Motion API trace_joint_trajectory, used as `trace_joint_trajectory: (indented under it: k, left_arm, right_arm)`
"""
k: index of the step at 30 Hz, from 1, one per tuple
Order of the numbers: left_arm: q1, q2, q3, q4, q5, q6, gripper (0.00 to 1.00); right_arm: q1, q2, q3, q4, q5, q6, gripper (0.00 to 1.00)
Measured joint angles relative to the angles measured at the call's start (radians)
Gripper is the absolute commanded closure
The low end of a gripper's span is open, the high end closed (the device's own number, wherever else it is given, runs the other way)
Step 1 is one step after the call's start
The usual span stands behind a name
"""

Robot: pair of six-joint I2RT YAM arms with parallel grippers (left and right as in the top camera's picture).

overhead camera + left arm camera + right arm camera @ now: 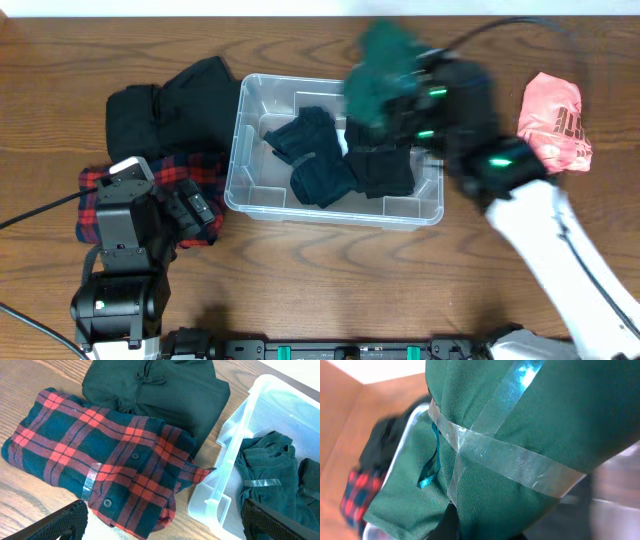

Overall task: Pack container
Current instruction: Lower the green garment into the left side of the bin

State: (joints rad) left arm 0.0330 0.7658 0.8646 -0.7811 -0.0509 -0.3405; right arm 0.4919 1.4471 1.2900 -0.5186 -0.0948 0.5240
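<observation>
Next, my right gripper should go left in the overhead view and down to the container's end by the plaid shirt to release the bundle (378, 68), as that end's bare.
The clear plastic container (255, 195) sits mid-table and holds folded dark garments (318, 160). Its corner also shows in the left wrist view (220, 505). My right gripper (405, 95) is shut on a taped green garment bundle (378, 68) and holds it above the container's far right rim. That green bundle (520, 435) fills the right wrist view and hides the fingers. My left gripper (165, 527) is open and empty, hovering over the edge of a red plaid shirt (100, 460) to the left of the container.
A folded black garment (170, 100) lies left of the container, behind the red plaid shirt (150, 200). It shows as dark green-black in the left wrist view (155, 395). A pink garment (555, 120) lies at the far right.
</observation>
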Motion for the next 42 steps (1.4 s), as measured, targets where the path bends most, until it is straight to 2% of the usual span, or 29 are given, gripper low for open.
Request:
trace_joint_trajectory:
  k: [8, 10, 11, 12, 13, 14, 15, 16, 17, 24, 27, 33, 34, 35, 36, 38, 39, 42]
  left_arm:
    - [0.0, 0.0, 0.0, 0.0, 0.0, 0.0, 0.02]
    - [0.0, 0.0, 0.0, 0.0, 0.0, 0.0, 0.02]
    - [0.0, 0.0, 0.0, 0.0, 0.0, 0.0, 0.02]
    - [0.0, 0.0, 0.0, 0.0, 0.0, 0.0, 0.02]
    - [0.0, 0.0, 0.0, 0.0, 0.0, 0.0, 0.02]
    - [0.0, 0.0, 0.0, 0.0, 0.0, 0.0, 0.02]
    - [0.0, 0.0, 0.0, 0.0, 0.0, 0.0, 0.02]
    - [0.0, 0.0, 0.0, 0.0, 0.0, 0.0, 0.02]
    - [0.0, 0.0, 0.0, 0.0, 0.0, 0.0, 0.02]
    - [0.0, 0.0, 0.0, 0.0, 0.0, 0.0, 0.02]
    - [0.0, 0.0, 0.0, 0.0, 0.0, 0.0, 0.02]
    - [0.0, 0.0, 0.0, 0.0, 0.0, 0.0, 0.02]
    - [0.0, 0.0, 0.0, 0.0, 0.0, 0.0, 0.02]
    - [0.0, 0.0, 0.0, 0.0, 0.0, 0.0, 0.02]
    - [0.0, 0.0, 0.0, 0.0, 0.0, 0.0, 0.02]
    - [0.0, 0.0, 0.0, -0.001, 0.0, 0.0, 0.02]
    - [0.0, 0.0, 0.0, 0.0, 0.0, 0.0, 0.02]
    - [0.0, 0.0, 0.0, 0.0, 0.0, 0.0, 0.02]
  right_arm:
    - [0.23, 0.293, -0.001, 0.211, 0.001, 0.077, 0.95]
    - [0.266, 0.365, -0.001, 0.245, 0.001, 0.087, 0.93]
    - [0.283, 0.4, -0.002, 0.255, 0.002, 0.096, 0.88]
    - [0.295, 0.428, -0.002, 0.262, 0.002, 0.1, 0.78]
    - [0.307, 0.455, -0.002, 0.266, 0.003, 0.106, 0.62]
    - [0.315, 0.476, -0.003, 0.267, 0.006, 0.114, 0.4]
    - [0.32, 0.496, -0.003, 0.267, 0.005, 0.113, 0.25]
    - [0.322, 0.51, -0.003, 0.266, 0.005, 0.111, 0.05]
    - [0.322, 0.519, -0.004, 0.262, 0.005, 0.109, 0.01]
    - [0.3, 0.478, 0.026, 0.143, 0.023, 0.044, 0.01]
    - [0.267, 0.395, 0.063, 0.098, 0.067, -0.005, 0.01]
    - [0.229, 0.209, 0.15, 0.121, 0.13, -0.073, 0.01]
    - [0.229, 0.201, 0.156, 0.123, 0.129, -0.079, 0.11]
    - [0.23, 0.2, 0.16, 0.125, 0.129, -0.089, 0.3]
    - [0.235, 0.207, 0.16, 0.127, 0.128, -0.098, 0.54]
    - [0.247, 0.251, 0.16, 0.135, 0.126, -0.111, 0.77]
    - [0.254, 0.283, 0.16, 0.145, 0.122, -0.114, 0.82]
    - [0.28, 0.408, 0.155, 0.188, 0.112, -0.119, 0.84]
